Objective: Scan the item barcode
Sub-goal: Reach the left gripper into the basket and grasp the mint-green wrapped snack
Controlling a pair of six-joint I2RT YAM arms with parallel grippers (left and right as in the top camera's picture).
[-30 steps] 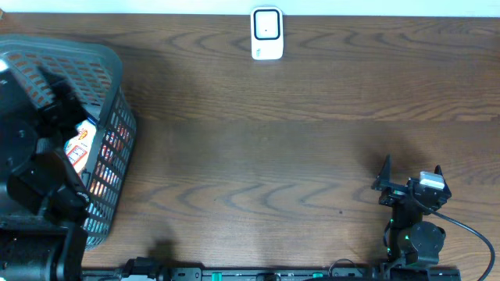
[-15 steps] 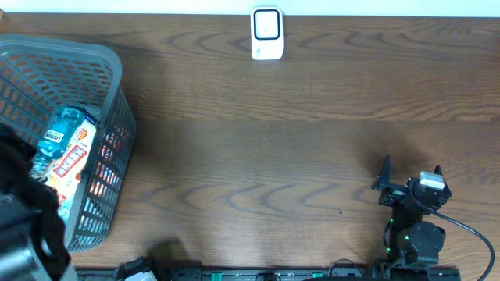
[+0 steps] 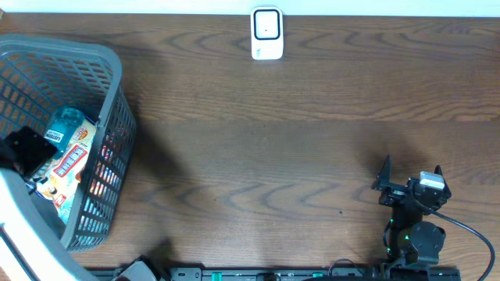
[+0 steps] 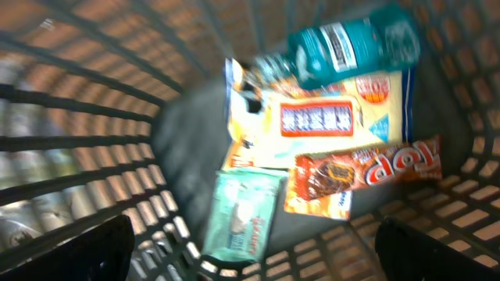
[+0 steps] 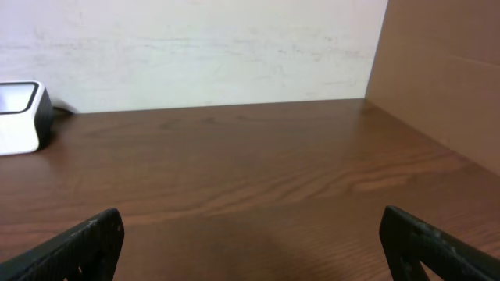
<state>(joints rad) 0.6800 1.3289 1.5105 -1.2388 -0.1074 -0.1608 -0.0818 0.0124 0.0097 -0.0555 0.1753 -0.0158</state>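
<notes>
My left gripper needs to draw back and down onto the middle of the mint-green packet (image 4: 246, 215), which lies below it and nearer my base, uncovered by other items.
The grey mesh basket (image 3: 109, 86) at the table's left holds the items: a teal bottle (image 4: 351, 47), a yellow packet (image 4: 328, 117), an orange-red snack bar (image 4: 367, 172) and a mint-green packet (image 4: 246, 215). A barcode can be made out in the blurred wrist view. My left gripper (image 4: 251, 238) hangs open over the basket's inside, touching nothing, with the mint-green packet below it. The white scanner (image 3: 266, 33) stands at the far middle edge. My right gripper (image 3: 410, 186) rests open and empty near the front right, facing the far wall, with the scanner (image 5: 19, 117) off to its left.
A brown cardboard wall (image 5: 445, 70) rises at the table's right end. A pale wall (image 5: 195, 47) runs behind the far edge. Bare wooden tabletop (image 3: 273, 156) lies between basket and right arm.
My left gripper has moved nearer and lower, still over the basket, uncovering the items inside. The right arm has not moved.
</notes>
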